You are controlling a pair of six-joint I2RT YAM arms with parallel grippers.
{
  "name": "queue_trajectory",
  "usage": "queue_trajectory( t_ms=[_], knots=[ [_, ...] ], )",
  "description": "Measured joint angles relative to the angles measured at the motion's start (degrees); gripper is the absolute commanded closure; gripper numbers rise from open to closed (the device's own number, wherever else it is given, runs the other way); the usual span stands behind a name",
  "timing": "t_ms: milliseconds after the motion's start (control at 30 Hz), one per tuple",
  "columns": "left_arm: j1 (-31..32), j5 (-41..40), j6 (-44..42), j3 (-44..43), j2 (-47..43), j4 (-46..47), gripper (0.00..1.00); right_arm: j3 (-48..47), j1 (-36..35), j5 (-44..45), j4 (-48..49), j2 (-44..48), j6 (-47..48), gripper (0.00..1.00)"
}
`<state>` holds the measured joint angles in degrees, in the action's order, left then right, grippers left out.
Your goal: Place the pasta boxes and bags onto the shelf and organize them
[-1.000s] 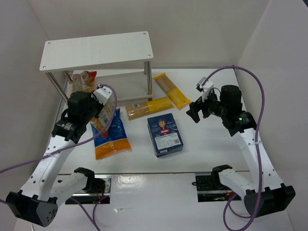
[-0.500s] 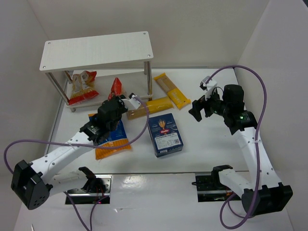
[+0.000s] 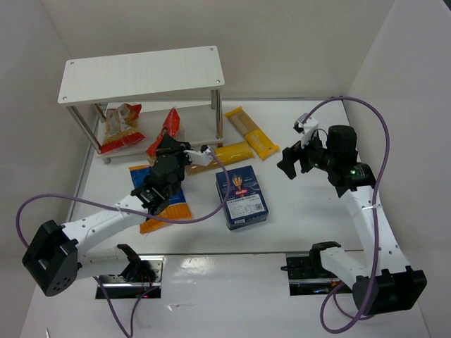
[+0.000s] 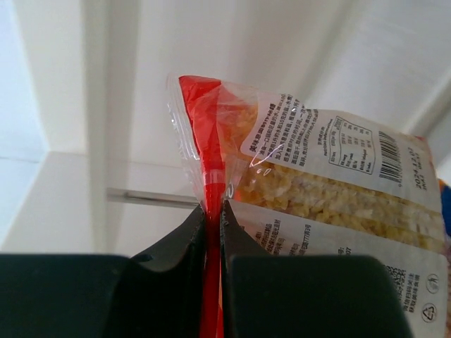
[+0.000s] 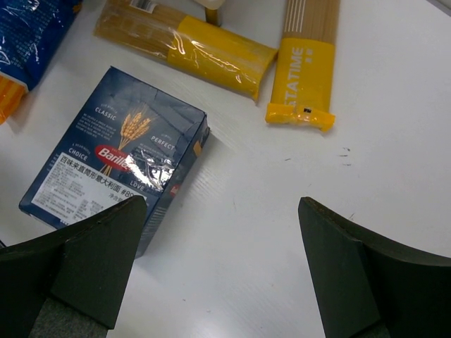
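I should next push my left gripper outward under the top board and release the upright bag, because the lower board (image 3: 151,124) beside the second clear bag is outward of the gripper.
My left gripper (image 3: 163,149) is shut on the red edge of a clear pasta bag (image 3: 169,125) and holds it upright in front of the white shelf (image 3: 141,73). In the left wrist view the fingers (image 4: 184,239) pinch the red seam of that bag (image 4: 317,176). A second clear bag (image 3: 120,127) lies under the shelf's top board at the left. The dark blue pasta box (image 3: 242,196) lies flat mid-table, also in the right wrist view (image 5: 116,165). My right gripper (image 3: 290,162) is open and empty, to the right of the box and above the table (image 5: 225,267).
A blue-and-orange bag (image 3: 168,203) lies under my left arm. Two yellow spaghetti bags lie by the shelf's right leg, one in front of it near the box and one (image 3: 248,132) to the right of it, further back; both show in the right wrist view (image 5: 187,53) (image 5: 306,67). White walls enclose the table.
My left arm has swung right and stretched low, carrying the red-edged bag from the left side to the front of the shelf's middle. The right arm has barely moved.
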<state>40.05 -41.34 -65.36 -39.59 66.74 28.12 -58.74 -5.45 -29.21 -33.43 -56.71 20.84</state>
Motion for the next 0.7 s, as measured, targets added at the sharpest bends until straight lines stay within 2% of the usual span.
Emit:
queue_trajectory(
  t_ms=[267,700],
  knots=[
    [-3.65,0.57,-8.37,0.17,1.77,9.33,1.0,0.0,0.94,-0.11,0.0,-0.07,0.02,0.04],
    [-10.08,7.65,-14.25,0.63,9.68,15.93,1.0,0.0,4.68,-0.13,0.0,-2.36,0.0,0.04]
  ],
)
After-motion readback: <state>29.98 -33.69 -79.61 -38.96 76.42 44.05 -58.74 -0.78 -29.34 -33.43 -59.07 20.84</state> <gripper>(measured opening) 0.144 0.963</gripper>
